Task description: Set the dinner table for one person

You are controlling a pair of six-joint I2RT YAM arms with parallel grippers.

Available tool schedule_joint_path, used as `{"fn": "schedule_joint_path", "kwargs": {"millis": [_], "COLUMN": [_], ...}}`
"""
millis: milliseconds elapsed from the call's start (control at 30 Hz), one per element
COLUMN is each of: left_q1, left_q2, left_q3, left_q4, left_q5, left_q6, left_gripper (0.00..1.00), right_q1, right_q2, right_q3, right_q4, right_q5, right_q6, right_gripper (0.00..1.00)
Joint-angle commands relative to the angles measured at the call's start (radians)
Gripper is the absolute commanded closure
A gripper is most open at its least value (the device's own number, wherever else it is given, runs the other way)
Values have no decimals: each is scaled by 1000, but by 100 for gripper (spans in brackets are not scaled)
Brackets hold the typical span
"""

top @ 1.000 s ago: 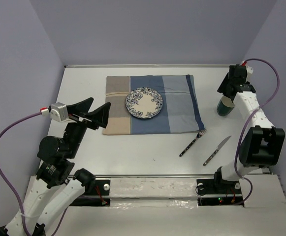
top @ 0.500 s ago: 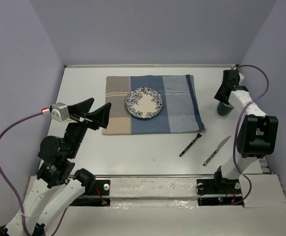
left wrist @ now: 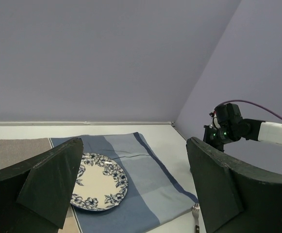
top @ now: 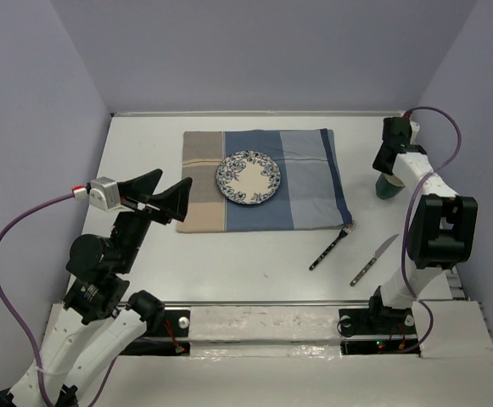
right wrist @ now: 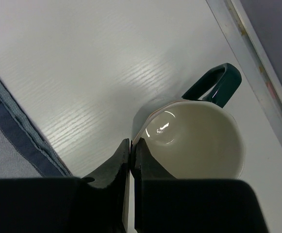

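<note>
I should carry the mug (top: 387, 188) outward and to its left in the top view with my right gripper, to the placemat's bare far corner (top: 316, 142), and release it there.
On the white dinner table (top: 229, 263) lies a tan-and-blue striped placemat (top: 305, 186) with a blue floral plate (top: 248, 177) on it. At the far right stands a dark green mug (top: 387, 188) with a cream inside (right wrist: 199, 141). My right gripper (right wrist: 132, 148) is shut on the mug's rim, one finger inside and one outside, with the handle on the far side. A fork (top: 331, 248) and a knife (top: 373, 259) lie on the table near the right arm's base. My left gripper (top: 165, 193) hangs open above the table, left of the placemat, with nothing in it.
Lilac walls close in the table at the back and both sides. The table's metal right edge (right wrist: 242, 29) runs just past the mug's handle. In the left wrist view the plate (left wrist: 98, 180) and the fork's head (left wrist: 195, 213) show between my open fingers.
My right gripper has closed from open onto the mug's rim, and the right arm has come down slightly toward the table. The left arm has not moved.
</note>
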Motion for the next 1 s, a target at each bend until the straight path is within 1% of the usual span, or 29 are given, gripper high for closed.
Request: {"fn": "schedule_joint_path", "kwargs": {"millis": [0,100,200,233,267,300,367,400,433,533,633,767,967], "left_q1": [-8,-8,-8,-8,-8,-8,-8,-8,-8,-8,-10,-8,-8], "left_q2": [-6,0,-1,0,0,3,9,12,15,18,23,38,41], "left_q3": [-5,-5,-7,-7,-8,-7,-8,-8,-7,-7,-8,-8,-8], "left_q4": [56,57,56,54,54,54,54,54,54,54,54,56,56], "left_q5": [-3,2,-15,-18,-20,-21,-21,-21,-21,-24,-29,-24,-30], "left_q6": [23,22,28,28,29,29,32,31,34,34,39,39,39], "left_gripper": [1,1,1,1,1,1,1,1,1,1,1,1,1], "right_q1": [72,164,237,250,263,272,272,272,281,294,315,324,333], "right_q2": [-80,-66,8,61,89,115,199,228,283,357,433,497,525], "right_q3": [122,207,315,349,381,452,534,579,666,812,895,956,952], "right_q4": [95,134,157,152,147,143,111,92,59,-7,-46,-69,-92], "right_q5": [60,-27,-89,-99,-110,-133,-214,-215,-221,-260,-280,-303,-296], "right_q6": [-113,-174,-227,-251,-260,-265,-282,-285,-294,-314,-363,-371,-377], "right_gripper": [100,100,100,100,100,100,100,100,100,100,100,100,100]}}
